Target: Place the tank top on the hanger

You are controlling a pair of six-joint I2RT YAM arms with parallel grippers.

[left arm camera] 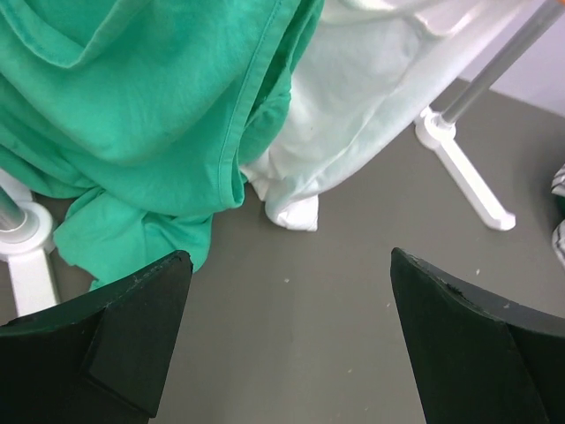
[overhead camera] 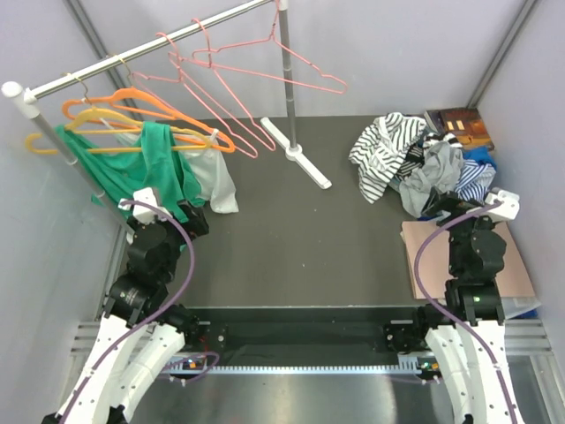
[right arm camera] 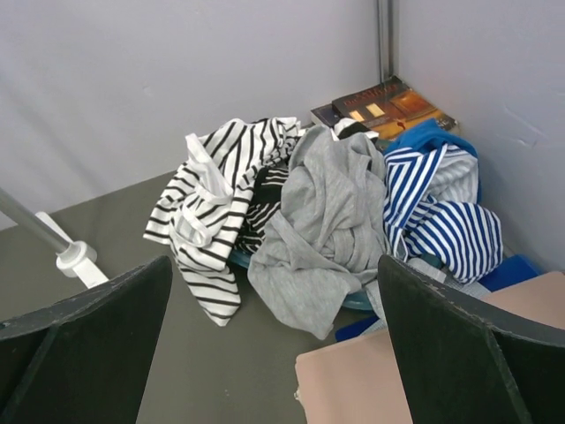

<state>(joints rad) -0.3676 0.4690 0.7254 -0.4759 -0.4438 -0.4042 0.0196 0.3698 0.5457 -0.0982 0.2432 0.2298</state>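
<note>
I need to reach outward over the pile with my right gripper first. Then I need to tip it downward and lower it to get onto a grey fold [overhead camera: 433,176] [right arm camera: 330,209] of the crumpled tank top.
The grey tank top [overhead camera: 433,170] lies crumpled in the clothes pile at the back right; it also shows in the right wrist view [right arm camera: 331,225], draped over the pile's near side. Thin pink wire hangers [overhead camera: 265,66] hang on the rail at the back. My right gripper [right arm camera: 275,340] is open and empty, just short of the pile; in the top view it [overhead camera: 468,212] sits over the tan board. My left gripper [left arm camera: 291,340] is open and empty above bare table, near the green garment [left arm camera: 150,115]; in the top view it [overhead camera: 177,221] is at the left.
A clothes rail [overhead camera: 141,55] on a white foot [overhead camera: 300,157] carries orange and yellow hangers [overhead camera: 132,110], a green garment [overhead camera: 146,168] and a whitish garment [overhead camera: 216,177]. Striped garments [overhead camera: 384,150], [overhead camera: 475,181], a book [overhead camera: 461,126] and a tan board [overhead camera: 459,256] are at the right.
</note>
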